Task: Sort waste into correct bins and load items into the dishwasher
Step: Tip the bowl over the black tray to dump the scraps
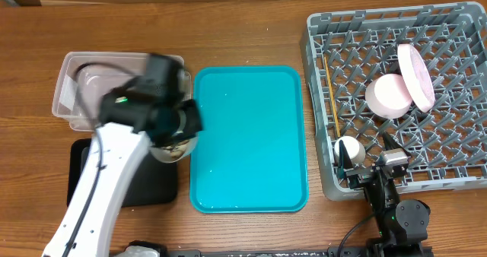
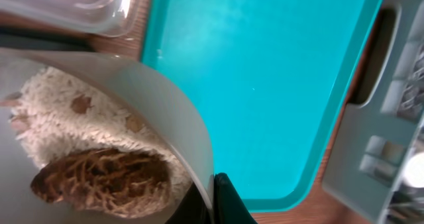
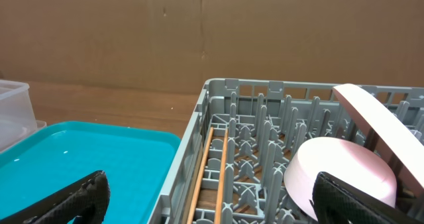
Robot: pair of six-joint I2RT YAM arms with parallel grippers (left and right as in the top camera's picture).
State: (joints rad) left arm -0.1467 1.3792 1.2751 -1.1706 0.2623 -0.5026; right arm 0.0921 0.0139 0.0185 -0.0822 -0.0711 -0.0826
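Note:
The rack wires beside the pink bowl are empty, so my left gripper should tip over the black tray (image 1: 152,187) next, then carry the white bowl across the teal tray onto them.
My left gripper (image 2: 213,197) is shut on the rim of the white bowl (image 2: 152,105), which holds brown food scraps (image 2: 99,177) on white grains. In the overhead view the bowl (image 1: 172,152) sits between the clear tub (image 1: 76,82) and the black tray (image 1: 152,187), mostly hidden under my left arm. The grey dish rack (image 1: 456,177) holds the plate (image 1: 417,74) on edge, the pink bowl (image 1: 388,96), the small white cup (image 1: 348,149) and the chopsticks (image 1: 333,97). My right gripper (image 3: 212,197) is open and empty at the rack's front edge. The wrapper and tissue are not in view.
The large teal tray (image 1: 247,135) lies between the bins and the rack, with nothing on it. It fills most of the left wrist view (image 2: 265,65). A brown cardboard wall (image 3: 199,32) stands behind the table.

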